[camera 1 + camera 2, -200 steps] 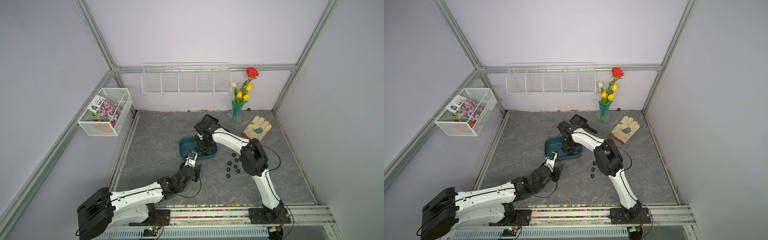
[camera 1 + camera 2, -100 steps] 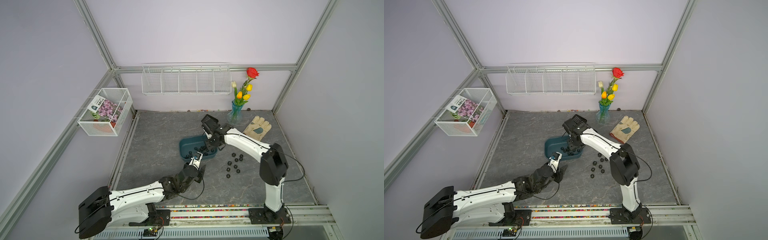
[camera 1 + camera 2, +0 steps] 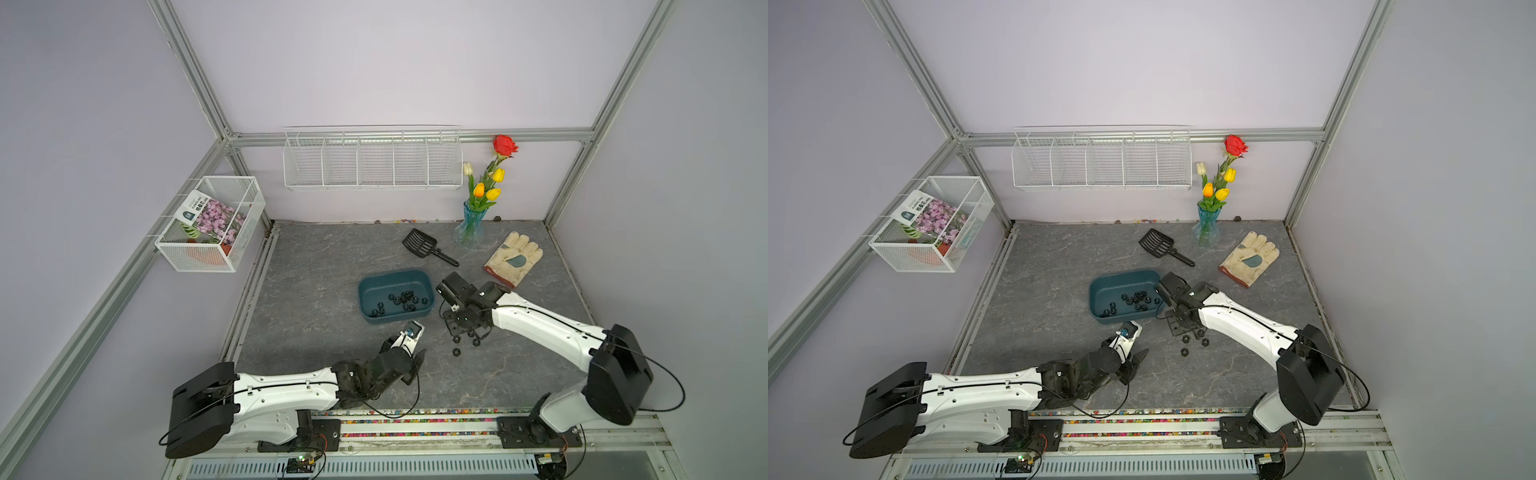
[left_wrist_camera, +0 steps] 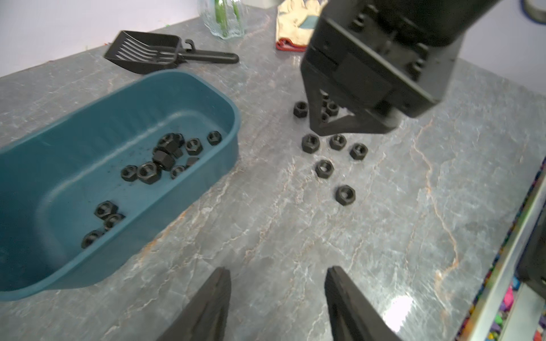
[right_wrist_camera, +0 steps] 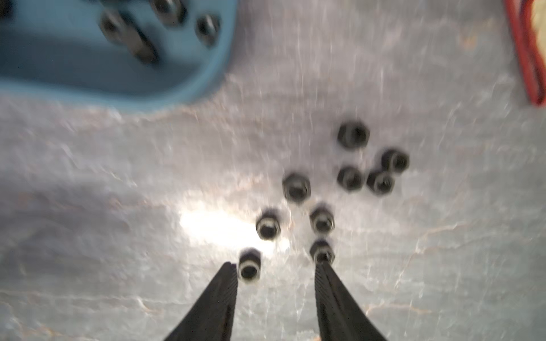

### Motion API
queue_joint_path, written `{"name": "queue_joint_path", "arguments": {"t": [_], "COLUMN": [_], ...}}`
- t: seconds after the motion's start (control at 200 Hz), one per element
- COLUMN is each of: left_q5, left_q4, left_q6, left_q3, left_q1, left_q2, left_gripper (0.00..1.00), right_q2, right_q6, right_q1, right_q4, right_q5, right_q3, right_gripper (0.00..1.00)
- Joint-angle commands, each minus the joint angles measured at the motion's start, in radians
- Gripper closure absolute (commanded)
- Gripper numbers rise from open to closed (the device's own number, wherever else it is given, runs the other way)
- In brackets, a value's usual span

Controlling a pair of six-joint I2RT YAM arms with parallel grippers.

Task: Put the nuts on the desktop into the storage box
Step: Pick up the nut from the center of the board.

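Note:
The cluster's nut nearest my base has bare stone on either side of it, so my right gripper should next move back and down until its open fingers are on both sides of that nut.
The teal storage box (image 3: pixel 390 318) sits mid-desktop (image 3: pixel 316 266) with several black nuts (image 3: pixel 405 297) lying in it. More nuts (image 3: pixel 456 352) lie loose on the stone to its right, sharp in the left wrist view (image 4: pixel 324 169). My right gripper (image 3: pixel 463 330) hangs open just above that cluster. In its wrist view (image 5: pixel 276 265) nothing is between the fingers, and one nut (image 5: pixel 249 265) lies close to a fingertip. My left gripper (image 3: pixel 405 345) is open and empty (image 4: pixel 278 268) over bare desktop, in front of the box's near right corner.
A black slotted scoop (image 3: pixel 420 244), a glass vase of flowers (image 3: pixel 469 228) and a pale work glove (image 3: pixel 514 258) lie behind the box and cluster. White wire baskets (image 3: pixel 372 160) hang on the walls. The arms' base rail (image 3: pixel 415 419) runs along the front edge.
My right gripper has swung out from over the storage box to the right and nearer, and up, over the loose nuts. Its jaws stand slightly wider. The left gripper has moved a little to the right and nearer, away from the box's front edge.

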Motion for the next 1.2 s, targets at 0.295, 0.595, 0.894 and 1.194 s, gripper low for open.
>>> {"name": "queue_joint_path", "arguments": {"t": [0.295, 0.595, 0.894, 1.194], "left_q5": [-0.046, -0.063, -0.069, -0.071], "left_q4": [0.062, 0.062, 0.060, 0.060], "left_q6": [-0.076, -0.112, -0.119, -0.115], "left_q3": [0.044, 0.001, -0.010, 0.007], "left_q1": [-0.099, -0.110, -0.112, -0.111], "left_q2": [0.092, 0.053, 0.045, 0.071], "left_gripper": [0.44, 0.44, 0.44, 0.44], "right_q2": [-0.087, -0.012, 0.069, 0.057], "right_q6": [0.196, 0.223, 0.235, 0.223], "right_q1": [0.153, 0.172, 0.149, 0.110], "right_q4": [0.152, 0.229, 0.280, 0.301], "right_q5": [-0.029, -0.010, 0.006, -0.009], "right_q3": [-0.251, -0.289, -0.305, -0.339], "right_gripper": [0.52, 0.52, 0.53, 0.55]}}
